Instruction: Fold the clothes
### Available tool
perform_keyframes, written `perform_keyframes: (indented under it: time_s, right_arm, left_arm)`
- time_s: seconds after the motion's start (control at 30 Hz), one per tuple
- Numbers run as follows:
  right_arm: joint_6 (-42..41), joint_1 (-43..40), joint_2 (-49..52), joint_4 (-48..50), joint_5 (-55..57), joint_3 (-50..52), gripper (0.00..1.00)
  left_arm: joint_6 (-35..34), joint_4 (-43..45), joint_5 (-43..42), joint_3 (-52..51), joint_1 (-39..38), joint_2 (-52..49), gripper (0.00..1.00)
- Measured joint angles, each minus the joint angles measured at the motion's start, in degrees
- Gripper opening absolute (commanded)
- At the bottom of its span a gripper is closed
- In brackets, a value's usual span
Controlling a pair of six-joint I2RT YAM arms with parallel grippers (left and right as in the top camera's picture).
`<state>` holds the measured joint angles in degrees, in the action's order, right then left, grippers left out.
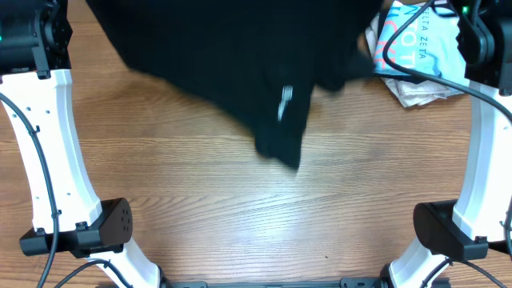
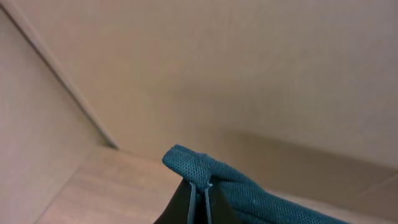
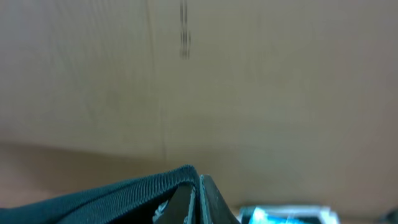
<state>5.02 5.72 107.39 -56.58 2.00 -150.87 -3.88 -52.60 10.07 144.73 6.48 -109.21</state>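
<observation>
The clothes [image 1: 240,56] still hang lifted above the table, so the left gripper needs to move down and back, lay the cloth out on the table, and release its bunched fold on top of that cloth, nearer the robot's base.
The clothes [image 1: 240,56], a large black garment with a small white logo mark [image 1: 284,102], hang lifted over the far half of the table, a lower corner drooping toward the table's middle. In the left wrist view my left gripper [image 2: 199,186] is shut on a bunched fold of the clothes [image 2: 205,168]. In the right wrist view my right gripper [image 3: 199,183] is shut on a ribbed edge of the clothes [image 3: 124,193]. Neither gripper's fingertips show in the overhead view; they are out of frame past the top edge.
A light blue T-shirt [image 1: 416,56] lies crumpled at the far right of the wooden table [image 1: 240,208]. The arms' white links and black bases stand at the near left [image 1: 80,228] and near right [image 1: 448,232].
</observation>
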Motion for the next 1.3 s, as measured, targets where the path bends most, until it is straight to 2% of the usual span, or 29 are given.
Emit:
perform_keyframes:
  time_s: [0.17,0.33,0.47,0.6,0.73,0.9,1.1,1.3]
  right_arm:
    - [2.9,0.0,-1.0,3.3,0.9,0.0,0.04]
    - [3.8,0.0,-1.3,-1.7,1.1,0.3,0.04]
    - [2.7,-0.1,-1.1,-9.3,0.1,3.4,0.04]
    - [0.1,-0.1,-0.1,-15.5,-1.3,10.1,0.04]
    - [-3.6,-0.1,1.3,-19.6,-2.9,18.9,0.04]
    - [-8.0,-0.1,2.3,-24.0,-4.6,26.9,0.04]
    - [-9.9,-0.1,2.2,-27.0,-7.8,32.4,0.04]
    - [-10.8,0.9,-2.1,-27.2,-10.9,44.5,0.04]
  left_arm:
    - [1.0,2.6,-0.5,0.1,0.0,0.7,0.04]
    - [2.6,-1.3,-1.7,0.4,0.0,0.8,0.04]
    - [3.0,-9.5,-2.4,0.7,0.0,-0.3,0.04]
    - [3.0,-22.0,-2.7,1.1,0.0,-4.1,0.04]
    - [1.3,-33.1,-2.8,1.0,0.0,-9.6,0.04]
    - [-0.9,-42.8,-2.8,0.8,0.3,-13.7,0.04]
    - [-0.9,-43.9,-3.0,-2.3,0.4,-12.4,0.04]
    - [-0.9,-43.6,-2.6,-18.3,0.4,-5.3,0.04]
